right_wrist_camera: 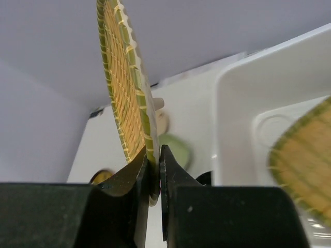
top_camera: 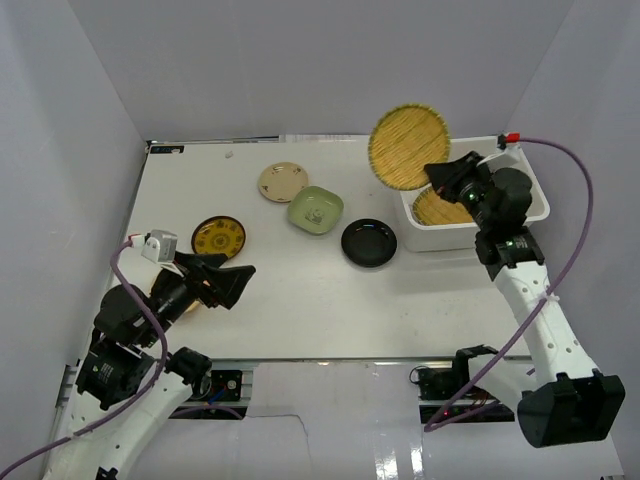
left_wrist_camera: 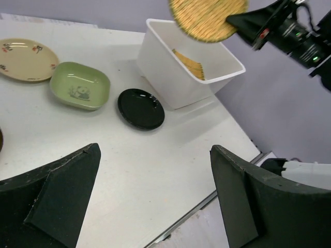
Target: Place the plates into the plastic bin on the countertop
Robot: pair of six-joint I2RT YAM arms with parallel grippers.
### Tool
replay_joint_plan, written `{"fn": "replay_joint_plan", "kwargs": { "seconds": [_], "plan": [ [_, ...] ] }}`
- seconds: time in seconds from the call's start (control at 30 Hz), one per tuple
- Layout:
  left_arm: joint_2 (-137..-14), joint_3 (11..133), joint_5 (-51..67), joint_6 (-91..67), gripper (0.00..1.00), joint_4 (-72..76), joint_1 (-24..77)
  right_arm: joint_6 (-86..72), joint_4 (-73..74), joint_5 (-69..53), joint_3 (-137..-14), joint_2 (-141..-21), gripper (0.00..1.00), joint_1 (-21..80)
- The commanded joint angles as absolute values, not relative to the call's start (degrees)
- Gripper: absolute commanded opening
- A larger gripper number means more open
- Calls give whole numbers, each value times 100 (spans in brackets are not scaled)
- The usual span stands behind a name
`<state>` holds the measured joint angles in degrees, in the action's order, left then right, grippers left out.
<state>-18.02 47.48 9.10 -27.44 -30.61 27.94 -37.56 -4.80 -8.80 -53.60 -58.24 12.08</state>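
Observation:
The bin's inside is below my right gripper, to its right in the top view, so next I move there and down to release, as the plate hangs outside.
My right gripper [top_camera: 437, 178] is shut on the rim of a round woven bamboo plate [top_camera: 408, 147] and holds it on edge in the air at the left end of the white plastic bin [top_camera: 535, 210]. The wrist view shows the jaws pinching its rim [right_wrist_camera: 153, 170]. Another bamboo tray [top_camera: 437, 208] lies in the bin. On the countertop [top_camera: 290, 300] lie a beige plate [top_camera: 283, 182], a pale green square plate [top_camera: 316, 210], a black plate [top_camera: 369, 243] and a yellow-and-dark plate [top_camera: 218, 237]. My left gripper [top_camera: 240, 282] is open and empty above the near left countertop.
Pale grey walls enclose the countertop on the left, back and right. The bin stands against the right wall. A purple cable [top_camera: 575, 200] arcs beside the right arm. The countertop's near edge [left_wrist_camera: 207, 199] runs well in front of my left fingers.

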Motion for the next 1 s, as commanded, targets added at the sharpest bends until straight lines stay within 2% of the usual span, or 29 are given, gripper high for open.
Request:
{"fn": "replay_joint_plan", "kwargs": {
  "seconds": [0.0, 0.27, 0.37, 0.6, 0.8, 0.83, 0.9, 0.93, 0.97],
  "plan": [
    [-1741, 4650, 624, -2347, 98, -3507, 2821, -3305, 508, -239, -5949, -6107, 8, 408],
    [-1459, 4018, 493, -2504, 98, -3006, 2909, -2945, 843, 167, -6284, -6969, 8, -562],
    [-1354, 3490, 588, -2628, 98, -2743, 2944, -2796, 923, 167, -6302, -7258, 8, -615],
    [-1362, 3489, 659, -2514, 98, -2707, 2979, -2523, 1081, 53, -6407, -7971, 11, -668],
    [-1301, 3480, 606, -2531, 98, -2707, 2988, -2409, 1309, 518, -6337, -8148, 33, -668],
    [-1301, 3480, 606, -2531, 98, -2707, 2980, -2382, 1336, 571, -6328, -8113, 43, -659],
    [-1327, 3480, 606, -2514, 98, -2716, 2980, -2295, 1441, 720, -6381, -7990, 53, -659],
    [-1336, 3489, 606, -2522, 98, -2716, 2988, -2268, 1441, 747, -6390, -7928, 64, -668],
    [-1345, 3498, 606, -2522, 98, -2716, 2980, -2241, 1441, 738, -6416, -7867, 69, -668]
  ]
}}
